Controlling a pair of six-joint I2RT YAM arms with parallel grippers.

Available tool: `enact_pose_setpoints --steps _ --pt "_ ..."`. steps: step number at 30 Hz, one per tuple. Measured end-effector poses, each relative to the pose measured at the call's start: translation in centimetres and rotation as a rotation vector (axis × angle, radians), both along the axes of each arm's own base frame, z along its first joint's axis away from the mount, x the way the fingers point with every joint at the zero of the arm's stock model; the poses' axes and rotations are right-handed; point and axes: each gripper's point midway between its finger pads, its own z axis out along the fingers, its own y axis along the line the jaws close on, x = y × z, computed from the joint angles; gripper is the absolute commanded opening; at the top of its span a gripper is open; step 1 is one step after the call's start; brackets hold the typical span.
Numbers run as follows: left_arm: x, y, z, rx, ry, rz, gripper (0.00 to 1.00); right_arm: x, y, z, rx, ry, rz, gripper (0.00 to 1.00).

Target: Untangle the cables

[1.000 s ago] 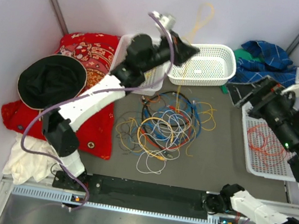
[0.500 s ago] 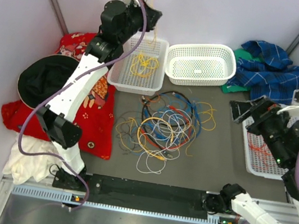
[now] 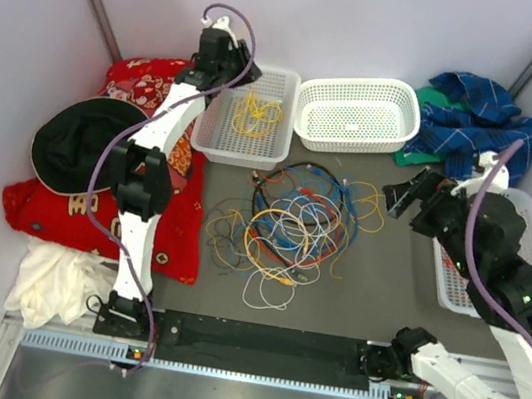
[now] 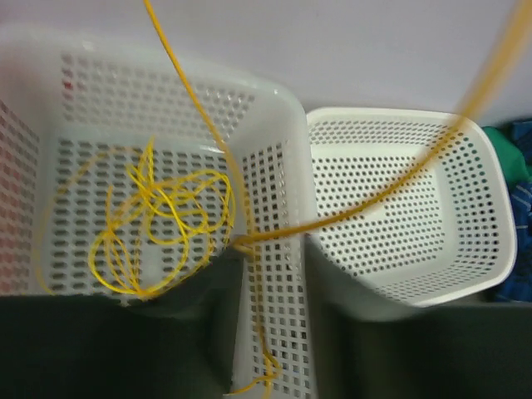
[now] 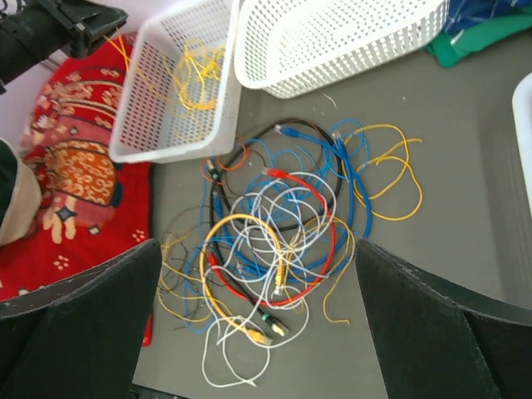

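A thin yellow end (image 3: 333,272) (image 5: 331,313) sticks out of the tangle onto the table. My right gripper will come down onto the white and yellow cables within the tangle next, not onto that end.
The cables form a tangle (image 3: 292,226) of blue, white, yellow, red and black loops mid-table, seen again as the pile (image 5: 274,241) in the right wrist view. One yellow cable (image 3: 255,112) lies coiled in the left white basket (image 3: 216,141). My left gripper (image 3: 230,57) hovers over that basket's far left corner. Its jaws (image 4: 268,249) stand apart, and a yellow strand (image 4: 187,204) trails past its left fingertip into the basket. My right gripper (image 3: 403,196) hangs open right of the tangle, and its fingers (image 5: 83,316) frame the pile from above.
A second white basket (image 3: 402,110) stands right of the first. A white tray (image 3: 447,274) sits at the right edge under my right arm. A red cushion (image 3: 161,92) with a black hat (image 3: 88,141) lies left; blue cloth (image 3: 481,117) lies back right.
The left arm swung from the second basket to the left one and came down, its jaws opened and the other yellow cable it carried still hangs from the gripper into that basket. The right arm moved left toward the tangle.
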Motion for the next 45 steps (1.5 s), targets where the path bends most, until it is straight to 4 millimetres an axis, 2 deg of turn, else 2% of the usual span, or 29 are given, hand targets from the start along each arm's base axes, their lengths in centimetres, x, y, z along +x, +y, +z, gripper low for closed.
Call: enact_pose_setpoints --steps 1,3,5,8,12,15,17,19,21,22,23,24,25,27,29,32,34,38,41,42,44,45 --pt "0.0 -0.2 -1.1 0.007 0.024 -0.013 0.98 0.3 0.2 -0.3 -0.008 0.011 0.000 0.99" --pt "-0.4 -0.8 -3.0 0.010 0.081 -0.028 0.99 1.0 0.6 -0.8 -0.023 0.030 0.002 0.99" --pt "-0.7 -0.8 -3.5 0.017 0.103 -0.026 0.99 1.6 1.0 -1.2 -0.033 0.040 0.004 0.99" --pt "-1.0 -0.6 -2.3 0.041 0.077 -0.016 0.99 2.4 1.5 -1.9 -0.045 0.059 0.009 0.99" --pt "-2.6 0.2 1.0 0.059 0.022 0.001 0.99 2.8 2.0 -3.6 -0.056 0.087 0.021 0.99" --pt "-5.2 0.5 4.1 0.057 -0.022 0.010 0.99 3.3 2.3 -5.7 -0.070 0.114 0.021 0.99" --pt "-7.9 0.1 6.0 0.054 -0.054 0.013 0.99 3.6 2.2 -7.8 -0.094 0.149 0.009 0.99" --pt "-11.5 -1.9 7.0 0.058 -0.081 -0.011 0.99 4.0 2.2 -10.5 -0.123 0.195 -0.010 0.99" --pt "-15.3 -5.2 7.1 0.062 -0.090 -0.078 0.99 4.3 2.3 -13.8 -0.164 0.270 -0.019 0.99" --pt "-17.9 -7.7 6.5 0.065 -0.085 -0.139 0.99 4.4 2.3 -15.3 -0.184 0.311 -0.022 0.99" --pt "-19.8 -9.4 5.9 0.069 -0.073 -0.187 0.99 4.5 2.4 -16.4 -0.198 0.343 -0.024 0.99" --pt "-22.5 -11.7 4.7 0.077 -0.056 -0.256 0.99 4.7 2.7 -17.7 -0.213 0.381 -0.020 0.99" --pt "-24.7 -13.2 3.5 0.087 -0.035 -0.306 0.99 4.8 3.0 -18.7 -0.223 0.414 -0.015 0.99" --pt "-28.1 -14.4 0.5 0.108 0.024 -0.366 0.99 5.0 3.6 -20.1 -0.231 0.455 0.003 0.99" --pt "-30.8 -13.4 -2.7 0.123 0.094 -0.375 0.99 5.0 4.5 -21.0 -0.212 0.482 0.036 0.99" --pt "-33.7 -10.0 -6.1 0.120 0.165 -0.330 0.99 4.8 5.9 -22.1 -0.160 0.495 0.087 0.99" --pt "-35.2 -8.2 -6.7 0.091 0.169 -0.307 0.99 4.6 6.8 -23.0 -0.120 0.504 0.117 0.99" --pt "-37.7 -6.9 -6.2 0.016 0.136 -0.322 0.99 4.7 8.9 -25.4 -0.064 0.574 0.172 0.99" --pt "-39.0 -6.3 -6.6 -0.019 0.131 -0.331 0.99 5.1 10.4 -27.5 -0.034 0.635 0.199 0.83" --pt "-39.3 -6.2 -6.7 -0.024 0.132 -0.335 0.99 5.1 10.8 -28.3 -0.027 0.661 0.207 0.59" --pt "-39.6 -6.1 -6.8 -0.028 0.137 -0.338 0.99 4.8 11.4 -29.5 -0.010 0.709 0.222 0.35" --pt "-39.6 -6.1 -6.8 -0.030 0.137 -0.340 0.99 4.7 11.6 -29.8 -0.009 0.718 0.233 0.18"
